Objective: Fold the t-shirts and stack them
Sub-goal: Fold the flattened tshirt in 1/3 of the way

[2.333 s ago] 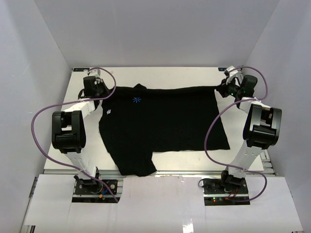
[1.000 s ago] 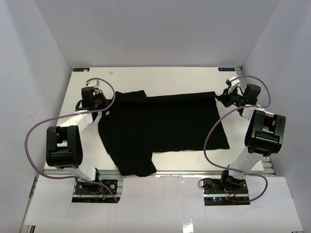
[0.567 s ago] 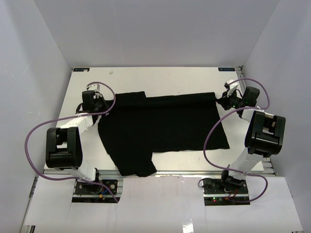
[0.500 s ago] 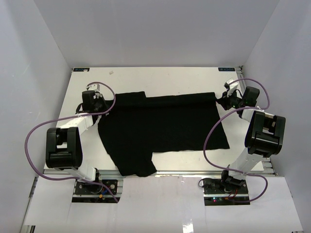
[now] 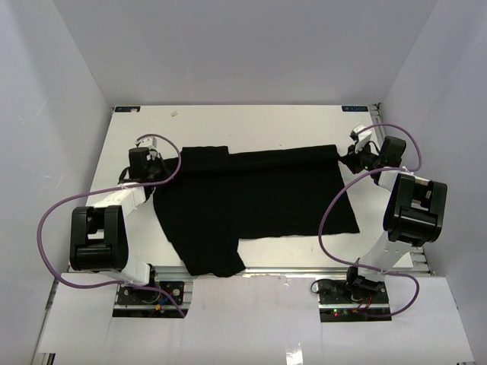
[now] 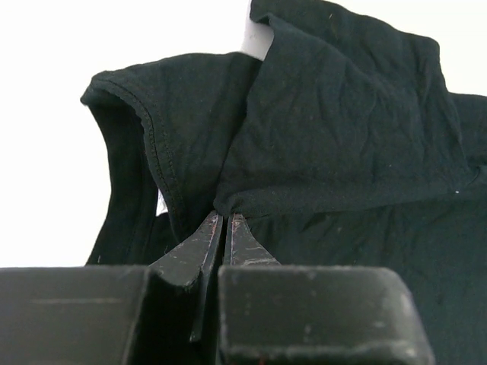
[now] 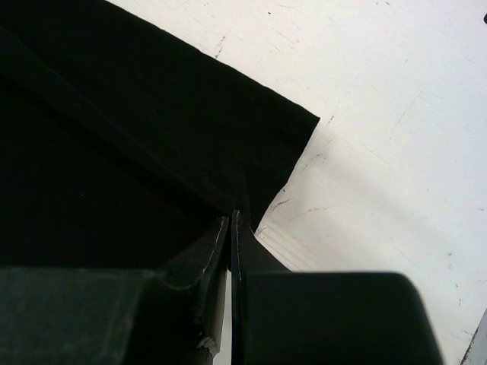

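I should move my left gripper down and back onto the shirt's body [image 5: 175, 190] [image 6: 293, 242] next and release the pinched edge there, because the fold still hangs from my left gripper's fingers.
A plain black t-shirt [image 5: 251, 201] lies spread on the white table [image 5: 259, 125], its far edge folded over towards me. My left gripper [image 5: 158, 167] is at the shirt's far left corner, shut on a fold of fabric near the collar. The left wrist view shows its jaws [image 6: 223, 218] pinching the cloth [image 6: 335, 129]. My right gripper [image 5: 345, 158] is at the far right corner, shut on the hem. The right wrist view shows its jaws [image 7: 230, 217] closed on the shirt's edge [image 7: 114, 152].
White walls enclose the table on the left, back and right. Purple cables [image 5: 53, 220] loop beside both arms. A sleeve [image 5: 217, 262] hangs near the table's front edge. A small white label [image 6: 257, 39] shows behind the fabric in the left wrist view.
Both grippers have drawn the shirt's far edge towards me, folding it over the body and hiding the blue mark and label. In the last half second both arms shifted slightly, the left one more.
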You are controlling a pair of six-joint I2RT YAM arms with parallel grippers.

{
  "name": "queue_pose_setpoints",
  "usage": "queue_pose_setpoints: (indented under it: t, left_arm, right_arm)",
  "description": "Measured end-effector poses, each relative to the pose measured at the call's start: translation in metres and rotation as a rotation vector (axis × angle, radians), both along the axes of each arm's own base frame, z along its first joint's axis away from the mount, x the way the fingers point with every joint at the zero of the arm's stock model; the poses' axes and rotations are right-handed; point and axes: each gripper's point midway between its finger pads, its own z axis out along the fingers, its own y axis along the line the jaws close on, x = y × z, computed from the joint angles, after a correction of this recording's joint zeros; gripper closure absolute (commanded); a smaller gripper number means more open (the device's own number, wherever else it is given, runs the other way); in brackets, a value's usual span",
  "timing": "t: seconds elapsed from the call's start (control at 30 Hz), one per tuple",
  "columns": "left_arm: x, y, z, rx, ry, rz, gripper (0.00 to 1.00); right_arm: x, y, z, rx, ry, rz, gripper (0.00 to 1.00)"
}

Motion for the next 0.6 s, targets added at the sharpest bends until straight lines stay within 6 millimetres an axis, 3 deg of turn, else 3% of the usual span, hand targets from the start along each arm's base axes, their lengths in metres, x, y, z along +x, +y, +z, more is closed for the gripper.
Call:
queue_pose_setpoints:
  t: [0.6]
  left_arm:
    - [-0.013,-0.004,-0.014,-0.008,0.045,-0.004,0.92]
  right_arm:
    - [-0.019,-0.002,-0.027,-0.071,0.043,0.035,0.81]
